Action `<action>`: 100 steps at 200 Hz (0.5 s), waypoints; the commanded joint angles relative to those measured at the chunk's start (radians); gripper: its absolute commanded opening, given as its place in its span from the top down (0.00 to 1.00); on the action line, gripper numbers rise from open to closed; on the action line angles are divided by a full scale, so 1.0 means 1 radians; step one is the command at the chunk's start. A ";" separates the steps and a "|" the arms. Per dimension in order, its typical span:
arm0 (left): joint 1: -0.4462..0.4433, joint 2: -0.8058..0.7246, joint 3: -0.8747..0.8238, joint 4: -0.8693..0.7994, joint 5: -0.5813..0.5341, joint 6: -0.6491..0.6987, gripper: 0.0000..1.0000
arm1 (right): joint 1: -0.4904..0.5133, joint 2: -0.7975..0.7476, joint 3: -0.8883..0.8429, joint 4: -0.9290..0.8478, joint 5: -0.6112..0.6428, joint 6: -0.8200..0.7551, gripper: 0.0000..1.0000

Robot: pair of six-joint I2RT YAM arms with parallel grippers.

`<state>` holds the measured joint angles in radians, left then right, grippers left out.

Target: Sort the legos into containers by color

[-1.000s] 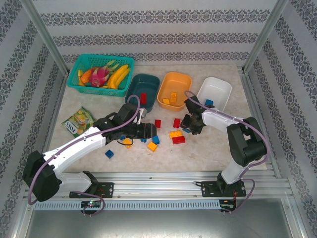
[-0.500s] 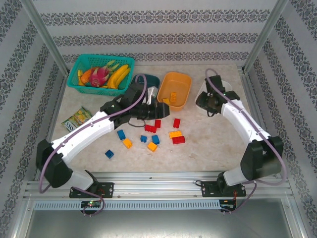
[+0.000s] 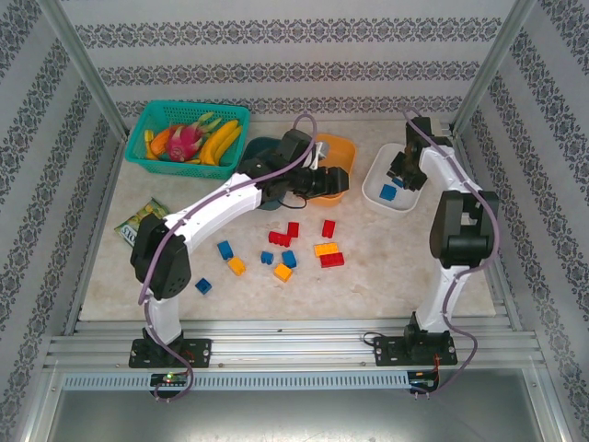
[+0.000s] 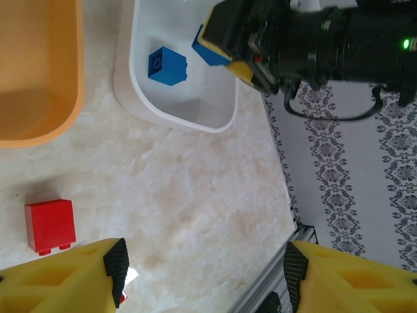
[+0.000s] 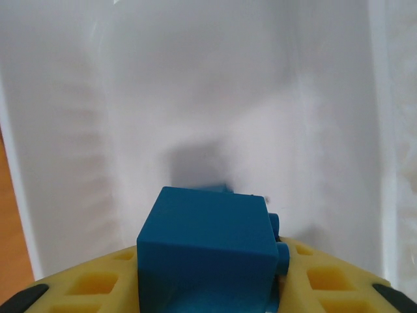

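Note:
My right gripper moves down to the white tub's bottom next, just outward of the blue lego there, and releases its own lego, since this tub holds blue.
My right gripper point(image 3: 402, 175) hangs over the white tub point(image 3: 376, 175), shut on a blue lego point(image 5: 208, 241) that sits between its yellow fingers point(image 5: 326, 280). One blue lego point(image 3: 388, 191) lies inside that tub point(image 4: 176, 120). My left gripper point(image 3: 333, 178) is at the near rim of the orange tub point(image 3: 342, 145), open with nothing between its pads point(image 4: 116, 257). My left arm partly covers the teal tub point(image 3: 260, 147). Red point(image 3: 328, 228), orange point(image 3: 325, 249) and blue legos point(image 3: 289, 259) lie scattered mid-table.
A teal basket of toy fruit point(image 3: 184, 129) stands at the back left. A snack packet point(image 3: 138, 226) lies by the left wall. Metal frame posts and rails border the table. Bare tabletop lies to the right of the lego pile.
Both arms swung from the lego pile toward the back. The right gripper carried a blue lego up over the white tub. The left gripper moved past the teal tub to the orange one.

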<state>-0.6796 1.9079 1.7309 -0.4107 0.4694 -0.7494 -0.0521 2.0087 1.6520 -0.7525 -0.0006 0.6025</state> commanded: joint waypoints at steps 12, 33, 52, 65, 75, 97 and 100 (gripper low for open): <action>0.008 0.029 0.046 0.012 0.021 0.006 0.33 | -0.016 0.112 0.123 -0.055 -0.014 -0.008 0.67; 0.009 0.037 0.053 0.005 0.015 0.007 0.33 | -0.021 0.186 0.200 -0.092 -0.017 -0.012 0.65; 0.011 0.034 0.055 -0.009 0.008 0.012 0.33 | -0.022 0.245 0.269 -0.134 -0.019 -0.017 0.62; 0.014 0.030 0.053 -0.020 0.002 0.013 0.33 | -0.023 0.266 0.292 -0.140 -0.020 -0.016 0.60; 0.017 0.024 0.050 -0.030 -0.004 0.014 0.33 | -0.023 0.271 0.305 -0.142 -0.025 -0.018 0.55; 0.021 0.004 0.038 -0.041 -0.015 0.012 0.33 | -0.022 0.266 0.329 -0.155 -0.030 -0.018 0.44; 0.022 0.000 0.036 -0.043 -0.017 0.012 0.33 | -0.022 0.262 0.331 -0.156 -0.030 -0.018 0.43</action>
<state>-0.6785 1.9388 1.7527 -0.4175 0.4675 -0.7490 -0.0685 2.2753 1.9282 -0.8604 -0.0196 0.5934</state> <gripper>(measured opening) 0.667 0.543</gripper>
